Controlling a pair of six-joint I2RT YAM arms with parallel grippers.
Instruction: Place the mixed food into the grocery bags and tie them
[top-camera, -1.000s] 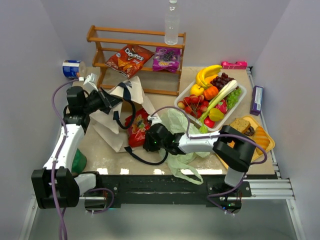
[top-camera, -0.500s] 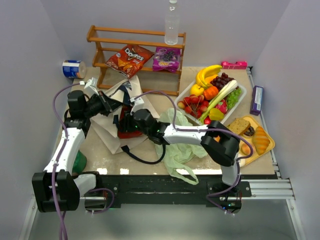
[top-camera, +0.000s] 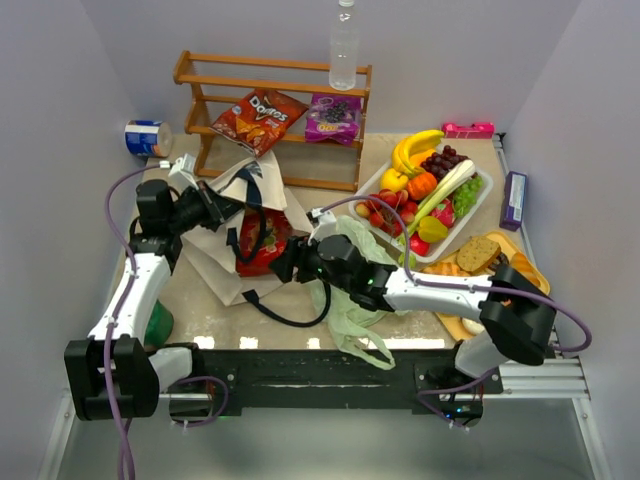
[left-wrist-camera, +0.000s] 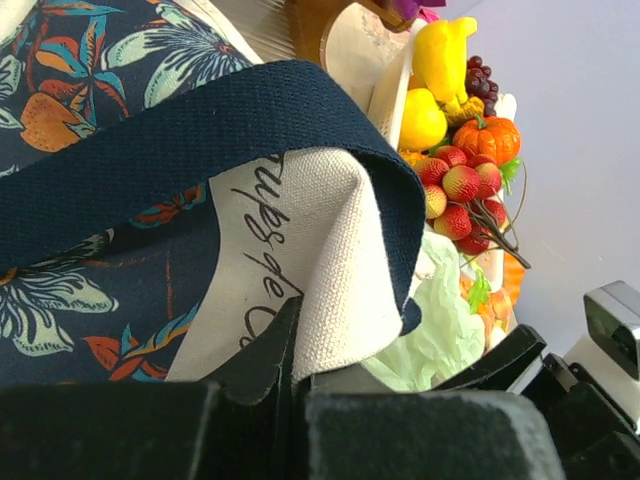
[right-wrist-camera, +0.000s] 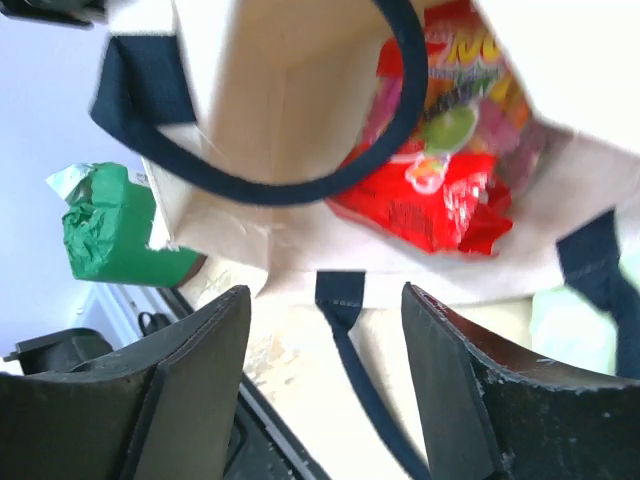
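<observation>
The tote is held by my left gripper only on the opposite side, so next my right gripper should lower and turn onto the tote's loose rim beside the red packet and close there.
My left gripper is shut on the rim of the beige tote and holds its mouth open; up close, the cream fabric is pinched between the jaws under the dark handle. A red snack packet lies inside the tote, also seen as the red packet in the right wrist view. My right gripper is just outside the tote's mouth, open and empty, over a handle strap. The pale green plastic bag lies crumpled under the right arm.
A wooden rack at the back holds a Doritos packet, a purple packet and a water bottle. A white basket of toy fruit and a bread tray stand right. A green object sits near left.
My right gripper carried the red packet into the tote, opened and drew back out of its mouth. The packet now lies in the tote. The left gripper kept its hold.
</observation>
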